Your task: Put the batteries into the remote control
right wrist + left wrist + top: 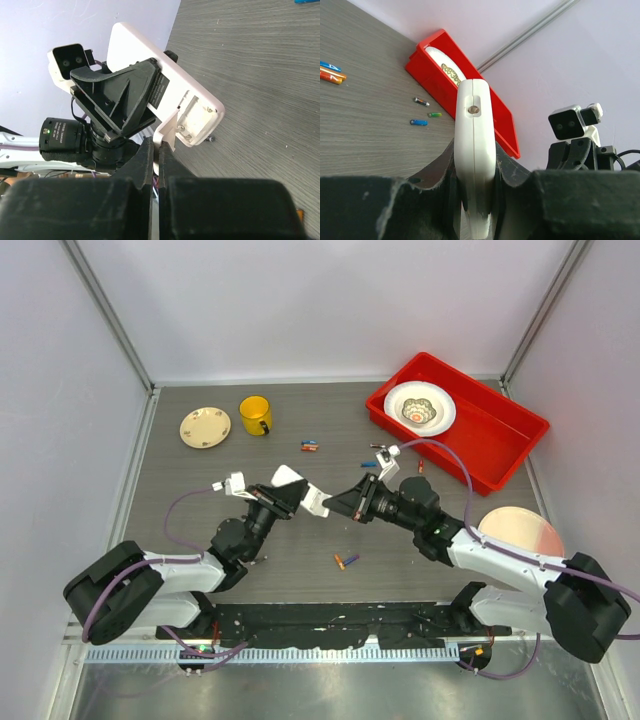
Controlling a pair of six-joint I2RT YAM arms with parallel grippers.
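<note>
I will carry the cover away from the remote and down with my right gripper and release it on the tabletop near the orange and purple pair (346,560), as the remote's battery compartment is empty.
My left gripper (293,493) is shut on the white remote control (300,490) and holds it tilted above the table. In the left wrist view the remote (475,140) stands edge-on between the jaws of the left gripper (475,167). The right wrist view shows the remote (165,80) with its battery compartment (197,117) open and empty. My right gripper (160,147) is shut on the small white compartment cover (170,131), right beside that opening; it also shows in the top view (337,504). Loose batteries lie on the table: an orange and blue group (310,446), a blue one (370,464), an orange and purple pair (346,560).
A red bin (500,435) with a white bowl (420,407) stands at the back right. A yellow mug (256,415) and a cream saucer (205,427) are at the back left. A pink plate (520,532) lies by the right arm.
</note>
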